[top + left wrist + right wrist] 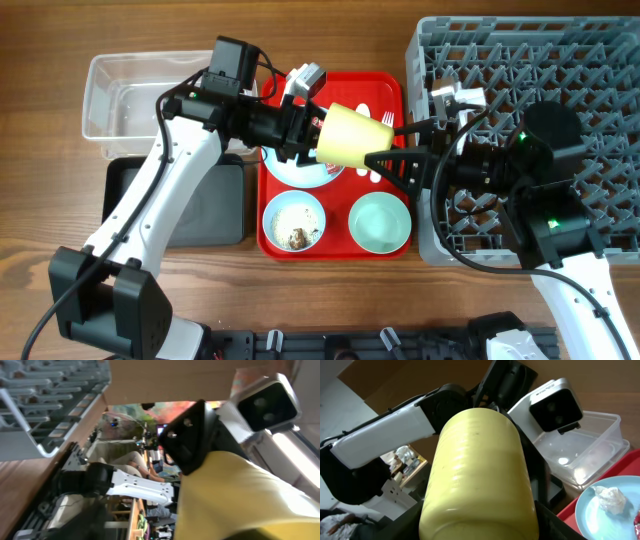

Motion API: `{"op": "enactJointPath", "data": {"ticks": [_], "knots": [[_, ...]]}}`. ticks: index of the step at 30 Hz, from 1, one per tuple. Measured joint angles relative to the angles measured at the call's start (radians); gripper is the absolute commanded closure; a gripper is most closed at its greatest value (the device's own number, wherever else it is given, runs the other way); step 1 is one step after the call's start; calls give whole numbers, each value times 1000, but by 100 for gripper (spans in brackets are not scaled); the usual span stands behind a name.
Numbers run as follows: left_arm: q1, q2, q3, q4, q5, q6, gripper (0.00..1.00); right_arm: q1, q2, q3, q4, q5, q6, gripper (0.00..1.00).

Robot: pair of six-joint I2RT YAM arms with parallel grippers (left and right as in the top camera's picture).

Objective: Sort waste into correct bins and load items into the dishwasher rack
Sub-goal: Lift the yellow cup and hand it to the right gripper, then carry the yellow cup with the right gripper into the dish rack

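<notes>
The grey rack's near part has empty slots, so my right gripper next needs to move the cup to the right in the overhead view, tilt down and release it there.
The yellow cup hangs on its side above the red serving tray, held between both arms. My left gripper grips its rim end. My right gripper has its fingers on either side of the base end, and the cup fills the right wrist view and shows in the left wrist view. Below it lies the light blue plate with the white tissue. The small blue bowl holds crumbs. The green bowl is empty.
The grey rack stands at the right, under my right arm. The clear tub is at the back left and the black tray in front of it. White cutlery lies at the tray's far edge.
</notes>
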Motion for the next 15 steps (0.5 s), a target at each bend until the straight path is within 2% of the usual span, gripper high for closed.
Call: {"op": "enactJointPath", "data": {"ticks": [2, 7, 10, 15], "knots": [[3, 0, 0, 0, -54, -1, 5, -6, -9, 0, -5, 0, -3, 58], [55, -1, 0, -3, -224, 0, 4, -69, -75, 0, -118, 53, -18, 63], [93, -1, 0, -3, -285, 0, 3, -124, -141, 3, -289, 116, -47, 65], [149, -1, 0, -27, -332, 0, 0, -231, -203, 52, -599, 330, -100, 68]]}}
